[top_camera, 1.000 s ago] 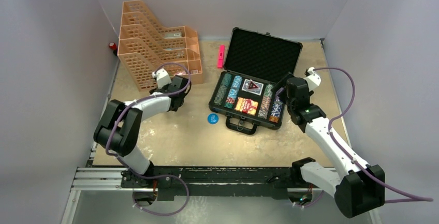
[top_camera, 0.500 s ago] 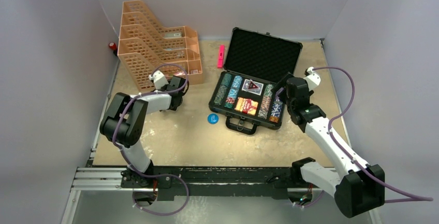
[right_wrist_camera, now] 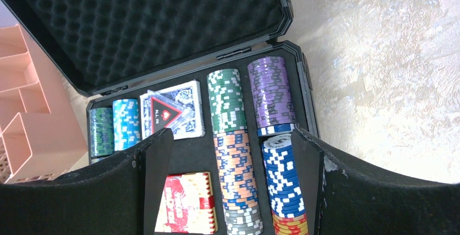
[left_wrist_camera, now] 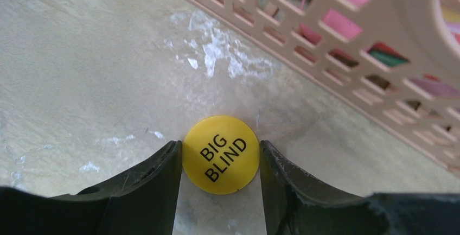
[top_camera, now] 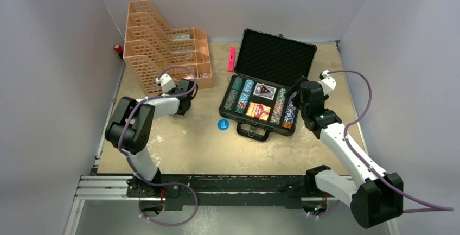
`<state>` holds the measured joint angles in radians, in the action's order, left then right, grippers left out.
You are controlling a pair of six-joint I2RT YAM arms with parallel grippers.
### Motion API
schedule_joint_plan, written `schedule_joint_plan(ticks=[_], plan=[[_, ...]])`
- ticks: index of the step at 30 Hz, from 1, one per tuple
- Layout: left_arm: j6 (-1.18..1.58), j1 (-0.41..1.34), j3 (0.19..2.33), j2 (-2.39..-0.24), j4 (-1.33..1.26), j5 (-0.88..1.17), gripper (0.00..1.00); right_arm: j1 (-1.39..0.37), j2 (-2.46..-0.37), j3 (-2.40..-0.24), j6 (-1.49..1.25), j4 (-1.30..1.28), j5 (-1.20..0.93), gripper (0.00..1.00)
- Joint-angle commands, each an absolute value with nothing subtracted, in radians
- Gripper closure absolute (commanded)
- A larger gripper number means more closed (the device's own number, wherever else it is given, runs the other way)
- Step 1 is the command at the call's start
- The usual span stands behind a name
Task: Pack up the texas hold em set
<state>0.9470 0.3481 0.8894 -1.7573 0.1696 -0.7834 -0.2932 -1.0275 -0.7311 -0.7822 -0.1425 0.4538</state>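
I will raise my left gripper, carry the button over the case (top_camera: 269, 128) and release it onto the blue deck (top_camera: 264, 90), because that deck already holds the ALL IN piece.
The black case (top_camera: 269, 128) lies open at centre right, foam lid (right_wrist_camera: 163, 23) up. Inside are striped chip stacks (right_wrist_camera: 236, 170), a blue deck (right_wrist_camera: 173, 107) and a red deck (right_wrist_camera: 187, 202). My right gripper (right_wrist_camera: 228, 134) hovers open over the case's right end (top_camera: 298, 91). A yellow BIG BLIND button (left_wrist_camera: 219, 153) lies flat on the table beside the orange trays. My left gripper (left_wrist_camera: 221, 148) is shut on it, fingers (left_wrist_camera: 163, 180) at both its edges. A blue button (top_camera: 223, 124) lies on the table left of the case's handle.
Stepped orange mesh trays (top_camera: 163, 45) stand at the back left, their wall (left_wrist_camera: 347, 56) close beyond the left gripper. A pink marker (top_camera: 231, 58) lies between trays and case. A small red object (top_camera: 117, 48) sits at the far left edge.
My left arm's elbow has drawn in toward the trays and its jaws have closed in onto the yellow button. The right arm has not moved.
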Motion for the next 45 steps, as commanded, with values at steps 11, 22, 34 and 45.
schedule_joint_plan(ticks=[11, 22, 34, 45], plan=[[0.764, 0.661, 1.089, -1.503, 0.276, -0.757, 0.58, -0.288, -1.021, -0.767, -0.787, -0.102, 0.479, 0.18], [0.475, 0.772, 1.302, -1.681, 0.003, -0.299, 0.6, -0.275, -1.029, -0.783, -0.808, -0.157, 0.507, 0.18], [0.466, 0.841, 1.612, -2.021, 0.002, -0.125, 0.6, -0.273, -0.97, -0.763, -0.817, -0.189, 0.519, 0.18], [0.45, 0.843, 1.736, -2.16, 0.062, -0.142, 0.6, -0.273, -0.962, -0.762, -0.805, -0.188, 0.519, 0.18]])
